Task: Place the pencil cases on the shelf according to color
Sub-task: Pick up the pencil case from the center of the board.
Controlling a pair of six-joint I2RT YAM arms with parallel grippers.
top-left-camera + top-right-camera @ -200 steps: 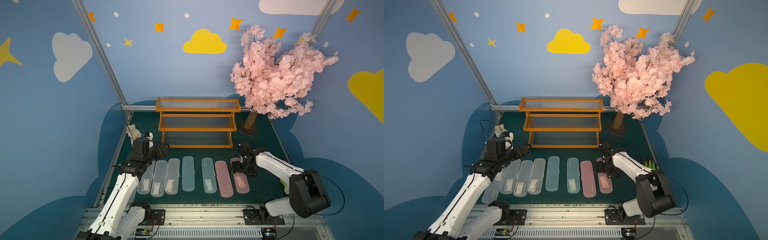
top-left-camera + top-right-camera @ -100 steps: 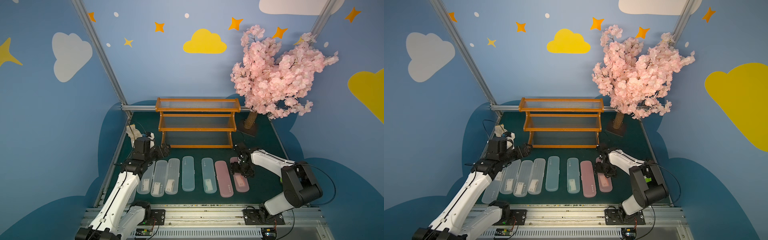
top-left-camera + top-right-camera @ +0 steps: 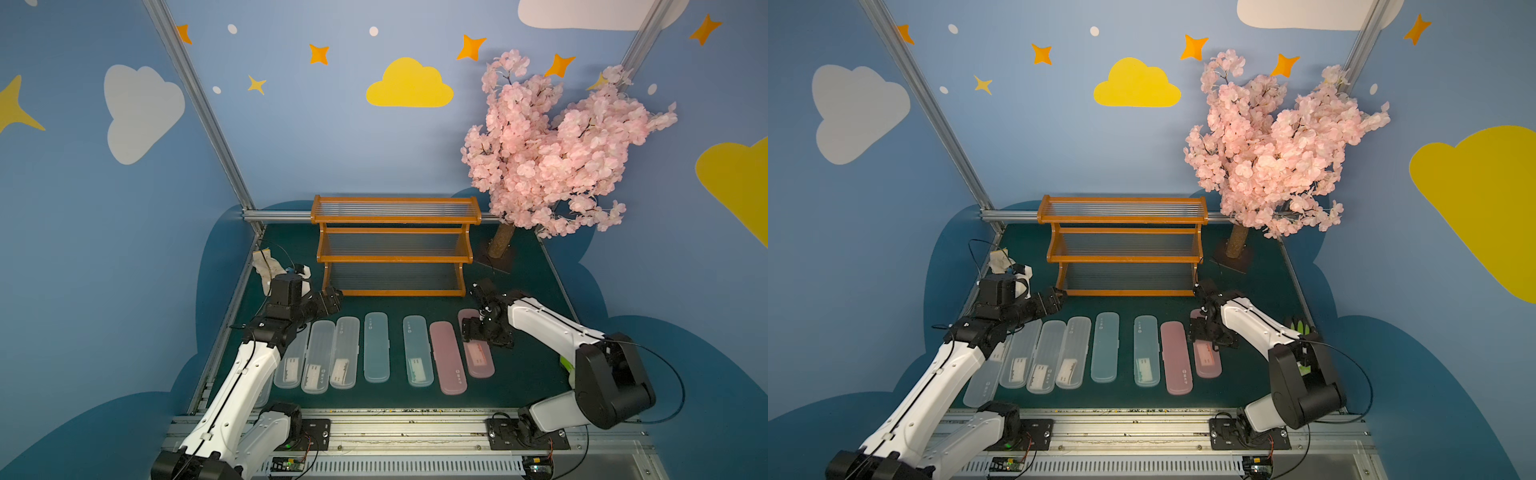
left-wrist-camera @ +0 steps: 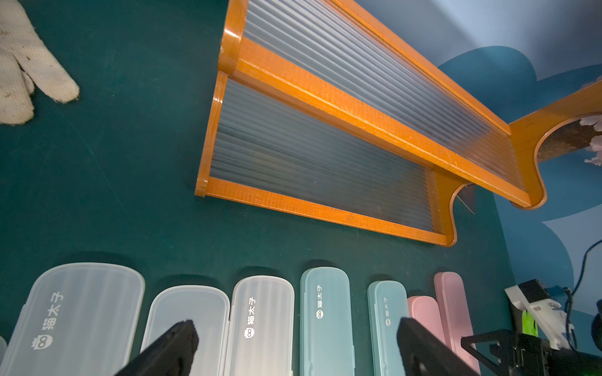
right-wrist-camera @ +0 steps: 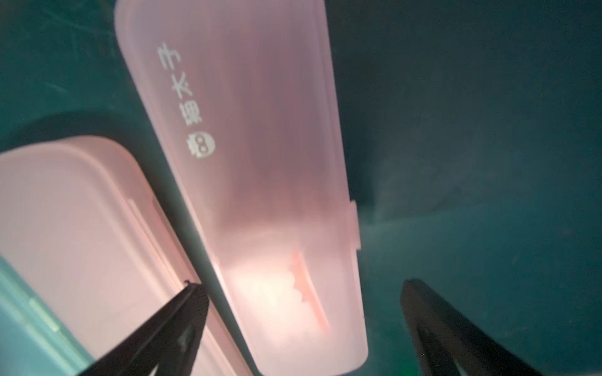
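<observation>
My right gripper will next slide back and go down onto the near end of the pink case [image 3: 481,365] [image 5: 308,335] below it, because the gap and the bare mat leave both sides open.
The pencil cases lie side by side on the green mat: three clear ones [image 3: 319,357] and a fourth half under my left arm, two pale blue [image 3: 376,347], two pink [image 3: 446,357]. The orange-brown shelf [image 3: 395,293] stands behind them, its tiers bare. My right gripper [image 3: 478,332] is open low over the far-right pink case [image 5: 260,162]. One of its fingers [image 5: 182,312] sits at the gap beside the other pink case [image 5: 81,211]; the second is over the mat. My left gripper [image 3: 334,297] hangs open and holds nothing, near the shelf's front left corner [image 4: 203,192].
A white glove [image 3: 266,264] lies at the back left by the wall. A green glove [image 3: 1298,326] lies at the right, behind my right arm. A pink blossom tree [image 3: 552,158] stands on a dark base right of the shelf. Blue walls close in both sides.
My right gripper has edged left and higher over the far-right pink case, and its elbow has shifted. The left arm has barely moved. Only the far-right pink case has shifted, back and slightly left.
</observation>
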